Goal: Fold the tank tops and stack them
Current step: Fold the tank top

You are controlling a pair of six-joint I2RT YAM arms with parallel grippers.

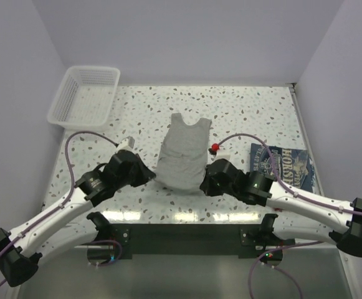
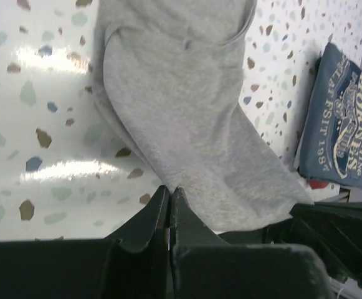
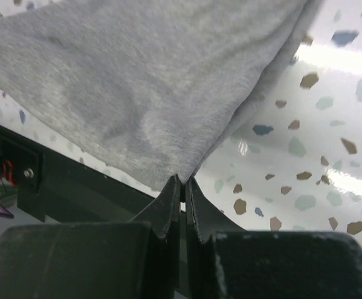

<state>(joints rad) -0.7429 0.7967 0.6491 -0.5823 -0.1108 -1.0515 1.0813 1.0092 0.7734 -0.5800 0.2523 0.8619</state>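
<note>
The tank top's hem and neck lie apart. My left gripper should next carry the hem corner outward over the tank top and release it at the shoulder strap nearer the basket.
The light grey tank top (image 1: 182, 154) hangs from my grippers over the middle of the table, neck end away from me and hem towards me. My left gripper (image 1: 151, 176) is shut on its near left hem corner; in the left wrist view the jaws (image 2: 169, 190) pinch the edge of the grey cloth (image 2: 187, 124). At the near right hem corner my right gripper (image 1: 204, 182) is shut too, its tips (image 3: 183, 180) nipping the grey fabric (image 3: 137, 81). A folded navy tank top (image 1: 286, 167) with white lettering rests at the right, with a sliver of red cloth (image 2: 318, 184) showing under it.
A white mesh basket (image 1: 84, 94) stands at the back left corner. White walls close off the speckled table (image 1: 255, 112) on the left, right and back. The dark front rail (image 1: 187, 233) with the arm bases runs along the near edge.
</note>
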